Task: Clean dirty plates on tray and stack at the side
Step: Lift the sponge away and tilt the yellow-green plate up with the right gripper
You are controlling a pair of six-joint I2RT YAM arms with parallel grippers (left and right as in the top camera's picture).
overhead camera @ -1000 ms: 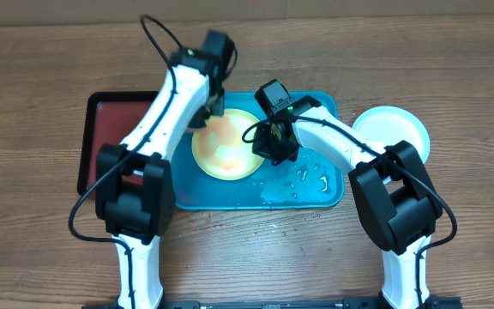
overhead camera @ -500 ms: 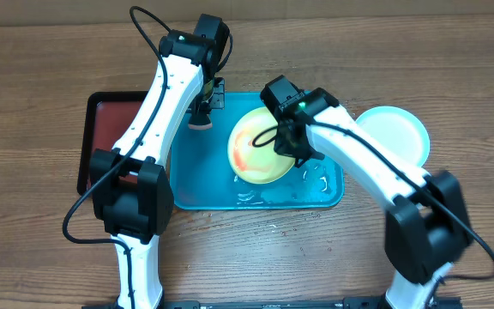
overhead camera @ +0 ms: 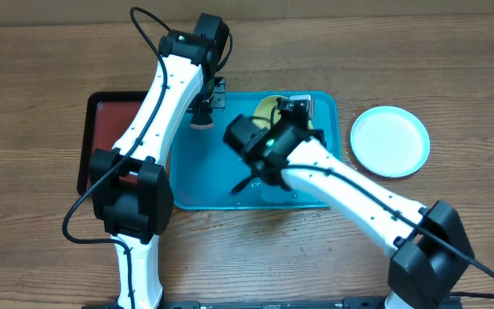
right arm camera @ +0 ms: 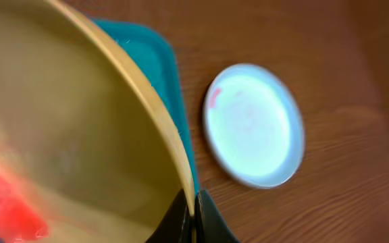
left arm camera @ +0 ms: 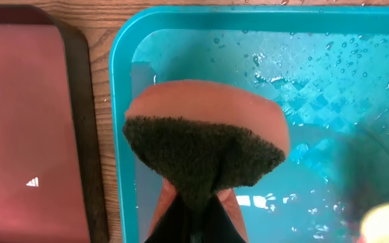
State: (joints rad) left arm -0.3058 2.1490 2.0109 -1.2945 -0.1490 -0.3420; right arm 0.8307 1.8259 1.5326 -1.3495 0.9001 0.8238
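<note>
My right gripper swings right in the overhead view and down to the mint-aqua plate (overhead camera: 390, 141) (right arm camera: 254, 125) next, levels the tilted plate, lowers it and releases it.
My right gripper (right arm camera: 194, 209) is shut on the rim of the pale yellow-green plate (right arm camera: 66, 121) and holds it tilted up over the back of the turquoise tray (overhead camera: 204, 189). A red smear (right arm camera: 5, 209) shows on the plate. In the overhead view only part of the plate (overhead camera: 268, 110) shows behind the right arm, with the gripper (overhead camera: 303, 107) at its edge. My left gripper (left arm camera: 194, 216) is shut on an orange sponge with a dark green scouring face (left arm camera: 204, 135), over the tray's back left corner (overhead camera: 202, 116). A mint-aqua plate (overhead camera: 390, 141) lies on the table right of the tray.
The tray floor (left arm camera: 316, 81) is wet with droplets. A black-rimmed dark red tray (overhead camera: 101, 137) lies just left of the turquoise tray and also shows in the left wrist view (left arm camera: 26, 101). The aqua plate also shows in the right wrist view (right arm camera: 254, 125).
The sponge rose a little from the yellow-green plate and stayed over the tray's back left corner. My right arm carried the plate rightward, then tipped it up at the tray's back.
</note>
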